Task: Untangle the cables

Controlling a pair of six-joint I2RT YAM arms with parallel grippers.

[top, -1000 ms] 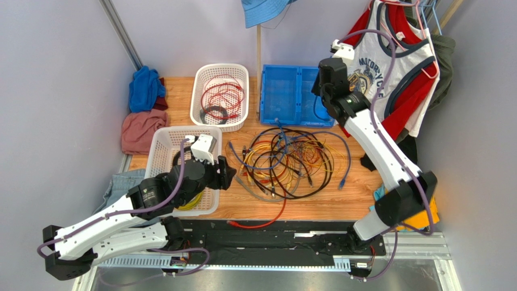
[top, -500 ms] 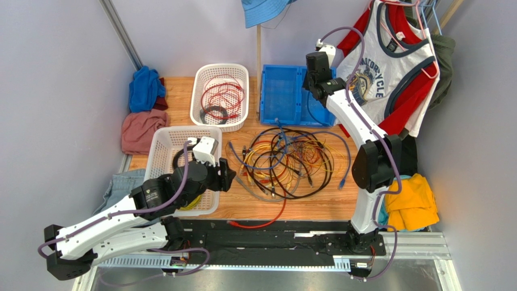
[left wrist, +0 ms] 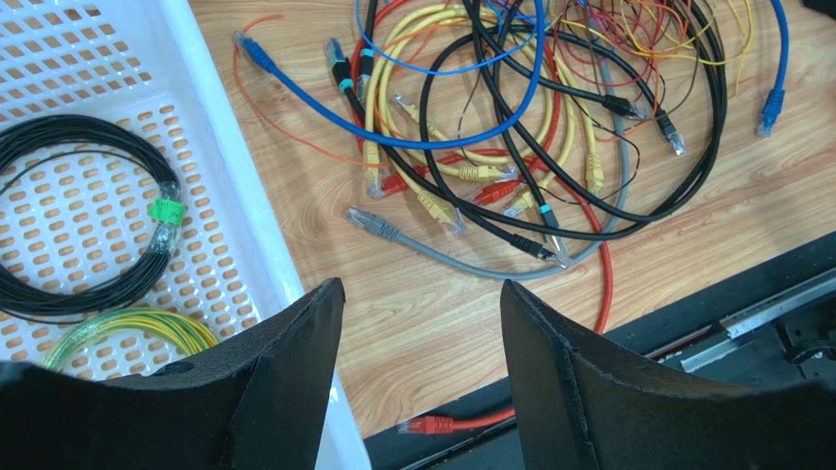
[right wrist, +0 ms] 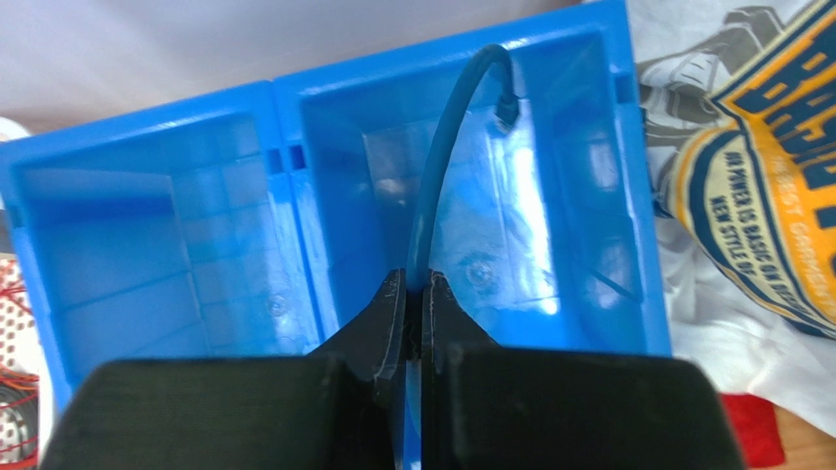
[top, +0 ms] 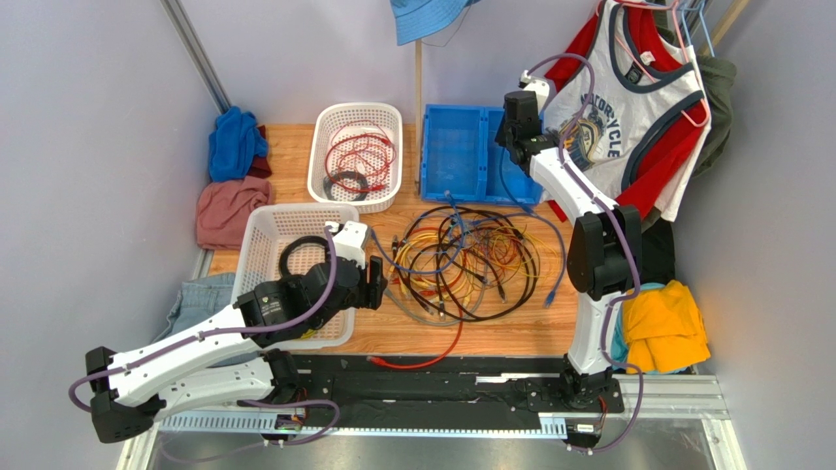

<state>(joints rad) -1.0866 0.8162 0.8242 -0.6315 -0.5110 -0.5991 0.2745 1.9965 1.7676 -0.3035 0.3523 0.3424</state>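
The robot's right gripper needs to go down next to the blue bin's section by the clothes (top: 516, 178) (right wrist: 486, 220) below it and release the blue cable, because the plug end of the cable hangs inside.
The cables (top: 469, 257) lie in a knotted heap of black, blue, yellow, orange and red cords on the wooden table; they also show in the left wrist view (left wrist: 510, 147). My left gripper (left wrist: 422, 299) is open and empty, above bare wood between the near white basket (left wrist: 235, 206) and the heap; in the top view it (top: 376, 284) sits at that basket's right edge. My right gripper (right wrist: 415, 282) is shut on a blue cable (right wrist: 446, 147) and holds it over the right compartment of the blue bin (right wrist: 599, 284); its plug end hangs inside the bin.
The near white basket (top: 257, 240) holds coiled black and yellow-green cables. A far white basket (top: 326, 127) holds red and black cables. The blue bin (top: 442, 176) stands at the back. Clothes lie at the left (top: 235, 142) and hang at the right (top: 638, 108).
My left gripper moved right a little, staying at the near basket's right edge. My right gripper swung left over the blue bin, then settled slightly right, still holding the blue cable.
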